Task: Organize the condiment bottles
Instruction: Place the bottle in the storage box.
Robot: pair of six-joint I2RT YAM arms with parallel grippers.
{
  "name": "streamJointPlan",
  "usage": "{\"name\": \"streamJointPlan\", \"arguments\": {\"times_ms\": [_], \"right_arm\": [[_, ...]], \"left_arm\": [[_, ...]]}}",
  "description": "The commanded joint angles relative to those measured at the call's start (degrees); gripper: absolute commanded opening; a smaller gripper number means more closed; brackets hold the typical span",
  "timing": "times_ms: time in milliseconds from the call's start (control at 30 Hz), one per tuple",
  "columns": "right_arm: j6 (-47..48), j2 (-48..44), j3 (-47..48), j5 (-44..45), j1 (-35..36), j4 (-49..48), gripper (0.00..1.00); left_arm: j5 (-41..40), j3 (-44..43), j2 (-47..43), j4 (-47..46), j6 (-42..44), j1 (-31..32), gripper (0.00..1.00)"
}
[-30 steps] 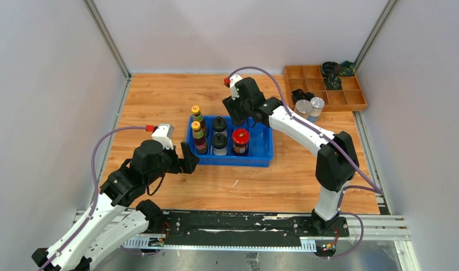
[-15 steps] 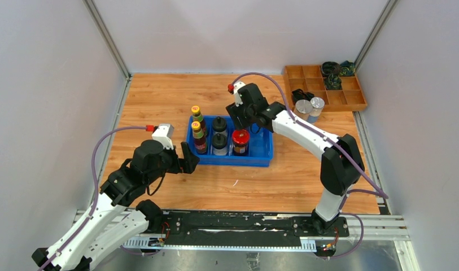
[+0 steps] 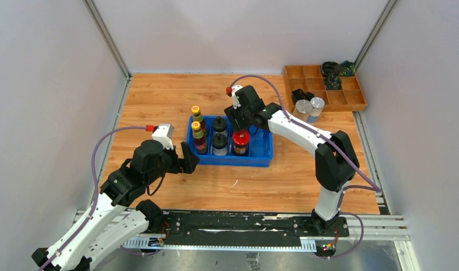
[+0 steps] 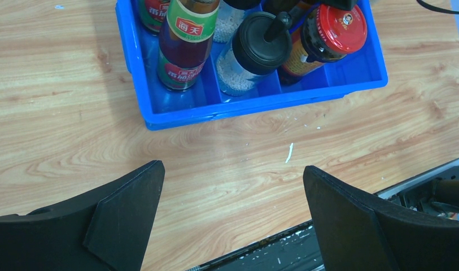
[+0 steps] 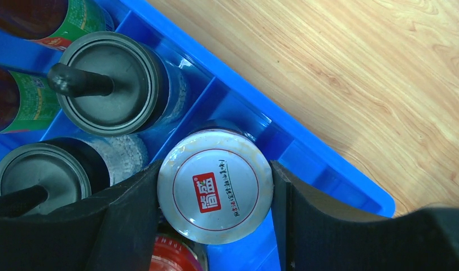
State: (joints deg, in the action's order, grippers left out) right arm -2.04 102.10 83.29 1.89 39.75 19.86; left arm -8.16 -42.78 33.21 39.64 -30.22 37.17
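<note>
I should next lower the white-lidded jar (image 5: 215, 185) with my right gripper into the bin's open back compartment (image 5: 247, 119) behind the red-lidded jar and let go of the lid, because the compartment is below.
My right gripper (image 5: 214, 172) is shut on the white-lidded jar (image 5: 215, 185), held by its lid over a back compartment of the blue bin (image 3: 261, 148). Just in front of it stands the red-lidded jar (image 3: 240, 136). Two black-lidded shakers (image 3: 219, 123) (image 3: 219, 139) fill the middle column of the bin. Two yellow-capped sauce bottles (image 3: 196, 110) (image 3: 196, 127) stand in the left column. My left gripper (image 4: 231, 167) is open and holds nothing, over bare table near the bin's front left corner. Two silver-lidded jars (image 3: 304, 106) (image 3: 317, 103) stand on the table at the back right.
A wooden compartment tray (image 3: 351, 100) with black and green coiled items lies at the back right corner, right behind the silver-lidded jars. The bin's right column (image 5: 328, 169) holds nothing. Metal frame posts and grey walls close the table on three sides.
My right gripper has moved slightly right and nearer over the bin with the white-lidded jar. The left arm has not moved.
</note>
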Motion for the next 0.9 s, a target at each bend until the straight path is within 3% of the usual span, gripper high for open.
{"name": "streamJointPlan", "arguments": {"times_ms": [0,633,867], "right_arm": [[-0.96,1.4,1.91,-0.53,0.53,-2.1,0.49],[-1.34,6.07,1.44,0.72,0.5,-3.45,0.5],[-1.29,6.12,1.43,1.02,0.44,-3.43,0.56]], "left_arm": [[-0.18,0.07,-0.5,-0.08,0.16,0.43,1.0],[-0.36,0.16,-0.09,-0.08,0.33,0.45,1.0],[-0.36,0.16,0.04,-0.08,0.34,0.46,1.0]]}}
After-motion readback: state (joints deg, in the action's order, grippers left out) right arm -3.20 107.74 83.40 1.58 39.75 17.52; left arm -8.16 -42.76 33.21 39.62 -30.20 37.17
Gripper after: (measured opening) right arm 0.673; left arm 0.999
